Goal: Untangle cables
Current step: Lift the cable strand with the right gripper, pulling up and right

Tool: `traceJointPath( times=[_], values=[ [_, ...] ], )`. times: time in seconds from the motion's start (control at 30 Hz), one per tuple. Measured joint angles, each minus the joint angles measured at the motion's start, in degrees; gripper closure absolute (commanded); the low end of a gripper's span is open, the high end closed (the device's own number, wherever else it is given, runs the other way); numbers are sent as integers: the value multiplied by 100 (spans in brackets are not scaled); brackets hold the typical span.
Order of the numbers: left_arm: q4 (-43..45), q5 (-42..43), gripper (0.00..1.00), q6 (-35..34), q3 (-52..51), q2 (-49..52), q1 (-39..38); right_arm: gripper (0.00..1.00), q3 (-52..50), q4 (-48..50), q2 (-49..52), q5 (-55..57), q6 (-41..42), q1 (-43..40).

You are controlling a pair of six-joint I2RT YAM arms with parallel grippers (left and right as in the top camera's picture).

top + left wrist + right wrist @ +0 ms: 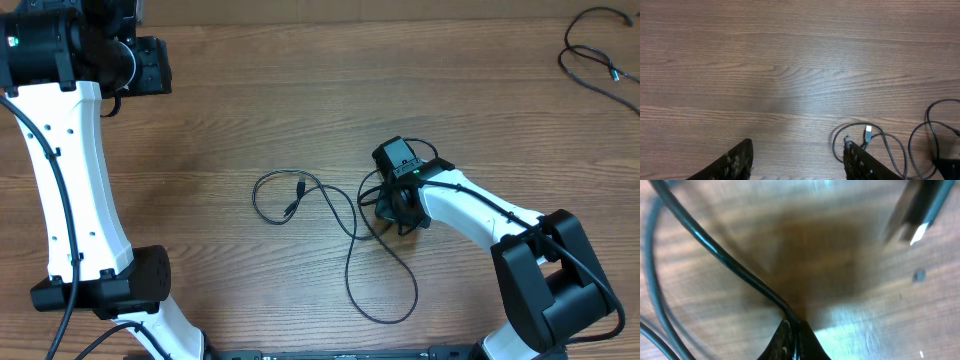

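Observation:
The held cable still crosses the loops, so my right gripper will next lift it high and slightly outward, and the cable will drop back onto much the same part of the table.
The cables lie as loose black loops mid-table, with a small plug inside the left loop. My right gripper is pressed down on the right end of the tangle. In the right wrist view its fingers are shut on one thin black cable, and a silver-tipped plug lies blurred beyond. My left gripper hovers open over bare wood, high at the far left. A cable loop with a plug lies just right of its right finger.
Another thin black cord lies at the far right corner of the wooden table. The white arm links stand at the left and at the right front.

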Motion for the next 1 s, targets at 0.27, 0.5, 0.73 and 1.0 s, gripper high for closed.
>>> traceJointPath(
  times=[0.27, 0.5, 0.73, 1.0],
  values=[
    [-2, -4, 42, 0, 0, 0, 0, 96, 1451, -911, -142, -125, -673, 4],
    [0, -17, 40, 0, 0, 0, 0, 96, 4385, -2319, -595, -179, -1327, 4],
    [92, -20, 40, 0, 0, 0, 0, 96, 7226, -2743, -702, -199, -1941, 2],
    [52, -17, 40, 0, 0, 0, 0, 96, 8415, -1056, -940, -197, -2326, -76]
  ],
)
